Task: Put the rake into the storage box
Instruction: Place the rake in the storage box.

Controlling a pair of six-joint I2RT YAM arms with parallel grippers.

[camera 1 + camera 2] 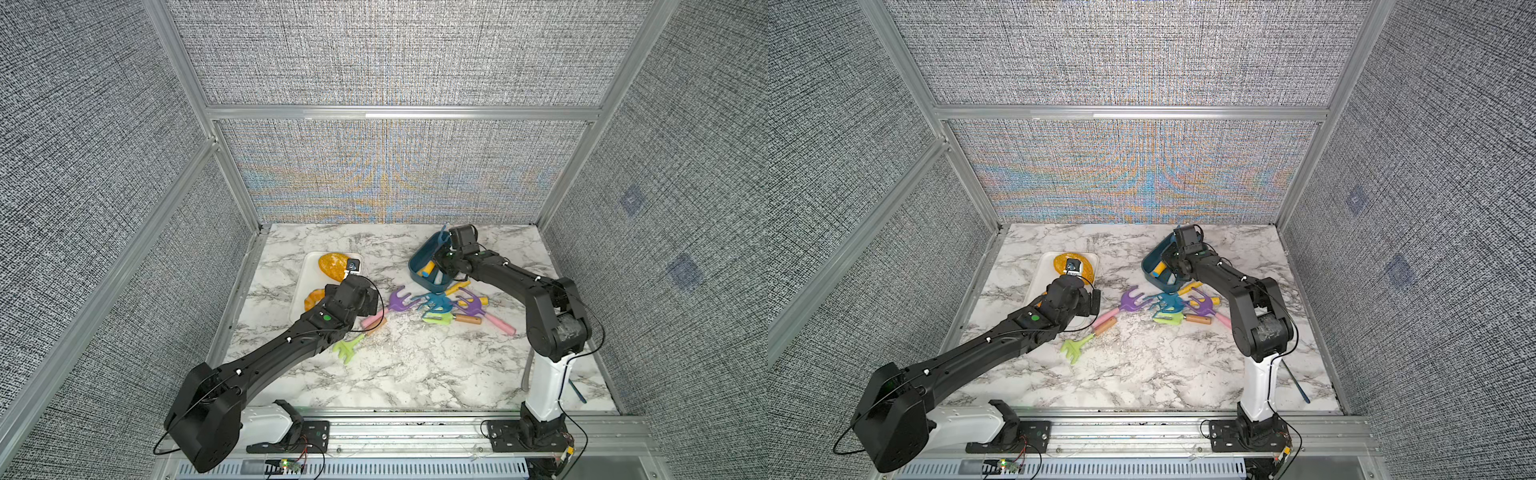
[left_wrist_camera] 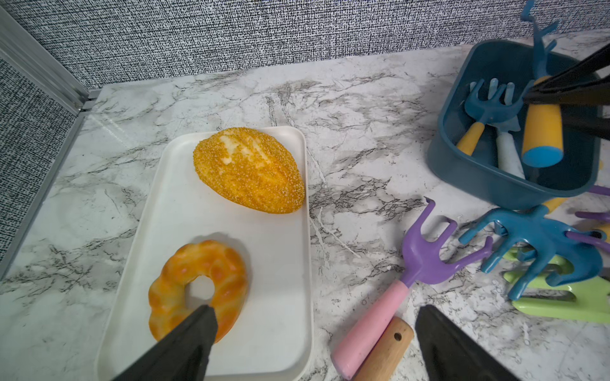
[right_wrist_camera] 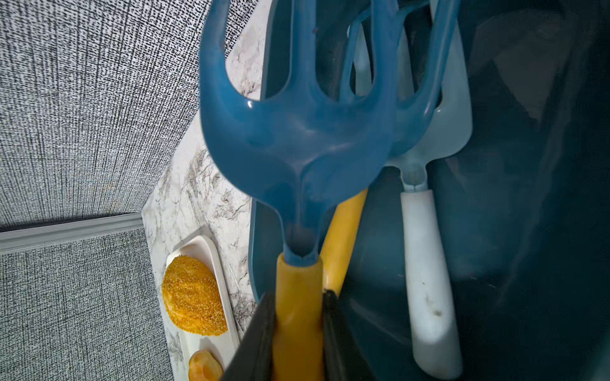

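Observation:
I need to move my right gripper down toward the bottom of the storage box next and let go of the rake's yellow handle. The blue rake I am holding still hangs above the tools lying in the box.
The storage box (image 1: 417, 266) (image 1: 1152, 272) (image 2: 478, 179) is a dark teal tub on the marble table, near the middle at the back. My right gripper (image 3: 298, 297) is shut on the yellow handle of a blue rake (image 3: 297, 138) (image 2: 543, 132). It holds the rake tilted inside the box, tines (image 1: 444, 232) sticking up past the far rim. Another blue rake (image 2: 491, 105) and a white-handled pale tool (image 3: 425, 264) lie in the box. My left gripper (image 2: 317, 311) is open and holds nothing, over the tray's edge next to a purple rake with a pink handle (image 2: 425, 257) (image 1: 399, 301).
A white tray (image 2: 274, 264) (image 1: 302, 286) at the left holds a seeded bread (image 2: 249, 170) and a ring pastry (image 2: 198, 280). A pile of coloured rakes (image 1: 440, 307) lies in front of the box. A green rake (image 1: 347, 347) lies beside my left arm. A blue stick (image 1: 577, 390) lies front right.

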